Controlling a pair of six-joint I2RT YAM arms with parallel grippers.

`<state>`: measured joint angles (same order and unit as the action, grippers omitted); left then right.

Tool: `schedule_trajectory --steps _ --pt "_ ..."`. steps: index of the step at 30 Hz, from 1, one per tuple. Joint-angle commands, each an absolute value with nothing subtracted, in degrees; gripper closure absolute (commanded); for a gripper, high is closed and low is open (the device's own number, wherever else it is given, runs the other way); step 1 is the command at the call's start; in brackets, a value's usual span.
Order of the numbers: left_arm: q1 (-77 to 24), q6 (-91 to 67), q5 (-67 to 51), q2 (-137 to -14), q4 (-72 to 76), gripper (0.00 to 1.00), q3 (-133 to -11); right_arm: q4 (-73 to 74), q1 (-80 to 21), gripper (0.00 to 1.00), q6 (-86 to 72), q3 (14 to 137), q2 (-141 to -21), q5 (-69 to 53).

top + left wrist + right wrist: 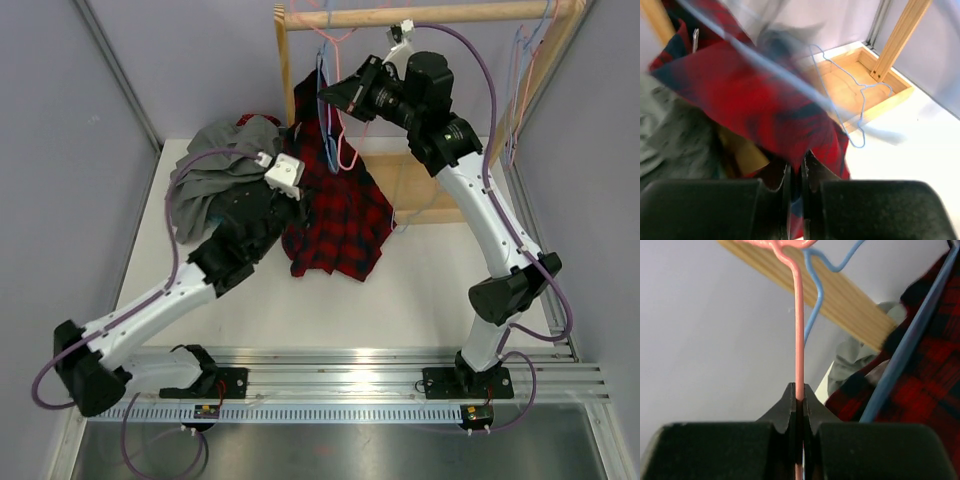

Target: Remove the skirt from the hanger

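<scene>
Next, my right gripper draws the pink hanger off the skirt, to the right in the top view, to the wooden bar's bare middle (440, 14) and releases it.
The red and dark plaid skirt (340, 215) hangs from the left end of the wooden rail and spreads onto the table. My left gripper (292, 215) is at its left edge, shut on a fold of the skirt (755, 100), with cloth pinched between the left gripper (797, 167) jaws. My right gripper (335, 95), high by the rail, is shut on the thin wire of a pink hanger (799, 340). The right gripper (799, 392) has a blue hanger (910, 340) just beside it, lying across the skirt (930, 385). Which wire carries the skirt I cannot tell.
A grey garment pile (215, 170) lies behind my left arm. The wooden rack has a top rail (450, 14) and a base frame (425, 205) on the table. More wire hangers (525, 50) hang at the rail's right end. A blue hanger (860, 92) shows over the base frame.
</scene>
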<state>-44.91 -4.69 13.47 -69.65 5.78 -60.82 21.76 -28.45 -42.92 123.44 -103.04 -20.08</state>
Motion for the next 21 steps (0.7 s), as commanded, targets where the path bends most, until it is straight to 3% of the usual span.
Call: schedule_trajectory --steps 1,7,14,21 --pt "-46.93 -3.42 19.17 -57.58 4.34 1.0 -60.73 14.94 -25.58 1.0 -39.99 122.44 -102.22 -16.35" --pt "-47.99 -6.42 3.62 -55.1 -5.25 1.0 -63.36 10.9 -25.58 1.0 -42.1 121.02 -102.13 -14.07" --pt "-51.41 -7.11 6.25 -51.42 -8.35 1.0 -66.36 11.61 -25.49 1.0 -43.07 122.0 -103.54 -13.01" --pt "-56.05 -9.49 -7.98 -45.27 -9.59 1.0 -61.8 12.66 -25.22 1.0 -42.45 121.64 -102.4 -8.36"
